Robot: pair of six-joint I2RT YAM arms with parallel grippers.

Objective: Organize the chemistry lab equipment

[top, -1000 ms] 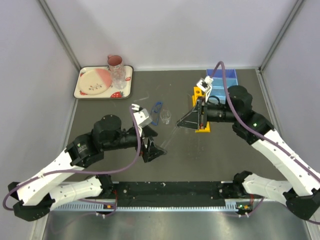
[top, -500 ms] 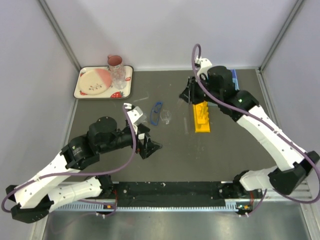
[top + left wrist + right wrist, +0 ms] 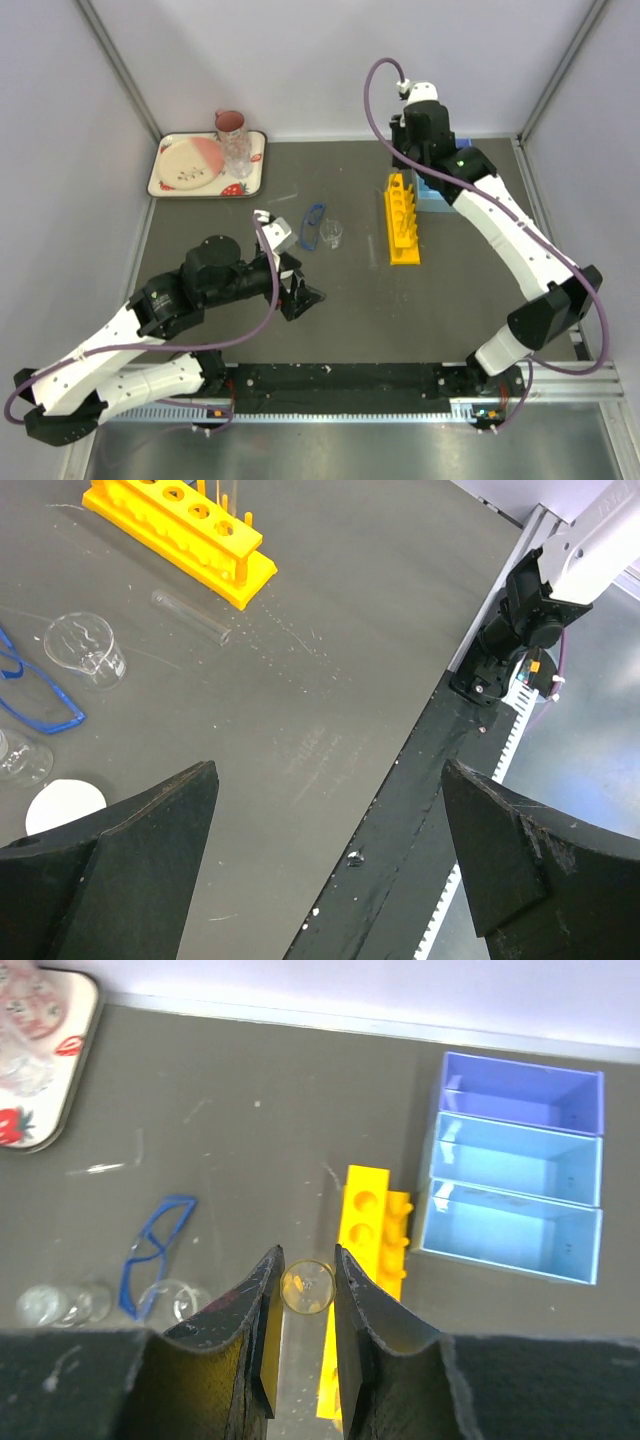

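Observation:
The hole [image 3: 402, 228] beside the standing tube is empty, so my right gripper needs to lower back toward the yellow rack's near end and release the glass tube there.
My right gripper [image 3: 307, 1252] is shut on a thin glass tube [image 3: 307, 1288], seen end-on between the fingers. It hangs high above the far end of the yellow holed rack [image 3: 365, 1260]; from above the gripper [image 3: 408, 158] covers most of the blue divided tray [image 3: 432, 195], which shows whole in the right wrist view [image 3: 515, 1165]. My left gripper [image 3: 328, 770] is open and empty over the table's near edge [image 3: 305, 297]. Another glass tube [image 3: 190, 617] lies beside the rack [image 3: 180, 525]. The small clear beaker [image 3: 88, 645], blue-rimmed goggles [image 3: 35, 700] and a white round dish [image 3: 65, 805] lie mid-table.
The cream strawberry tray [image 3: 208, 165] with the plate, pink mug [image 3: 230, 123] and clear tumbler [image 3: 237, 155] stands at the back left. A black rail [image 3: 340, 378] runs along the near edge. Grey walls close in the back and both sides.
My right arm has swung from beside the rack to the back of the table, carrying the glass tube. My left arm has barely moved.

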